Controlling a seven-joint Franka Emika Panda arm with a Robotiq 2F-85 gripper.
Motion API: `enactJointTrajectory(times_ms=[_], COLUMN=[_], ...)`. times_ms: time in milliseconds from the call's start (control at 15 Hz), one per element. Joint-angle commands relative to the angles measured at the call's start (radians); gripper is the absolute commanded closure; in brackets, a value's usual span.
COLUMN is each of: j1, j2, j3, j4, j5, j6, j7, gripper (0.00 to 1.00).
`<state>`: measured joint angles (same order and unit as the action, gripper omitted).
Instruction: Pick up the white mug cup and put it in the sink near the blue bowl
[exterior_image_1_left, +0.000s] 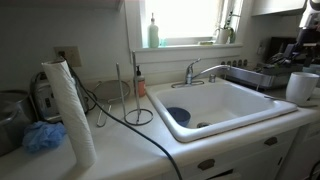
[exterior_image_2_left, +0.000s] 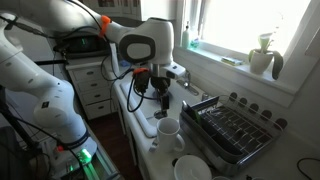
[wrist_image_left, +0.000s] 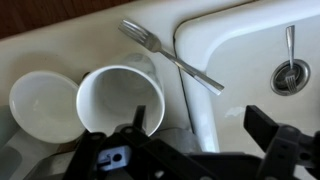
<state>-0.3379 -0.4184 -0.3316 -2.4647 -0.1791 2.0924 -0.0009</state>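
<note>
I should first move my gripper down so that one finger goes into the mug. Then my gripper should close to grip the white mug cup's sink-side rim (wrist_image_left: 161, 107).
The white mug cup (wrist_image_left: 115, 100) stands upright on the counter beside the sink (wrist_image_left: 250, 45), seen from above in the wrist view. It also shows in both exterior views (exterior_image_2_left: 168, 130) (exterior_image_1_left: 302, 87). My gripper (wrist_image_left: 205, 125) is open and empty just above it. One finger hangs over the mug's rim, the other over the sink's edge. In an exterior view the gripper (exterior_image_2_left: 163, 95) hangs right above the mug. The dark blue bowl (exterior_image_1_left: 178, 115) sits inside the sink (exterior_image_1_left: 240, 127) at its near left corner.
A fork (wrist_image_left: 170, 55) lies on the counter by the sink rim. A white dish (wrist_image_left: 40, 100) sits beside the mug. A dish rack (exterior_image_2_left: 235, 130) stands close by. A chrome faucet (exterior_image_1_left: 200, 70), a paper towel roll (exterior_image_1_left: 72, 110) and a blue cloth (exterior_image_1_left: 42, 137) are further off.
</note>
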Motion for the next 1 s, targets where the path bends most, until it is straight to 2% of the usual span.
enactJointTrajectory(times_ms=[0,333,400,467,933], j1=[-0.03,-0.05,-0.052,-0.052,-0.055], j2=[0.042,0.092,0.101,0.109,0.135], j3=[-0.002,-0.012,-0.013,-0.014,-0.013], j4=[-0.026,-0.025,-0.023,-0.022,-0.016], j5=[-0.016,-0.012,-0.01,-0.006,-0.008], j6=[0.063,0.099,0.106,0.112,0.138], j7=[0.012,0.011,0.01,0.01,0.015], gripper=[0.0,0.01,0.09,0.25,0.75])
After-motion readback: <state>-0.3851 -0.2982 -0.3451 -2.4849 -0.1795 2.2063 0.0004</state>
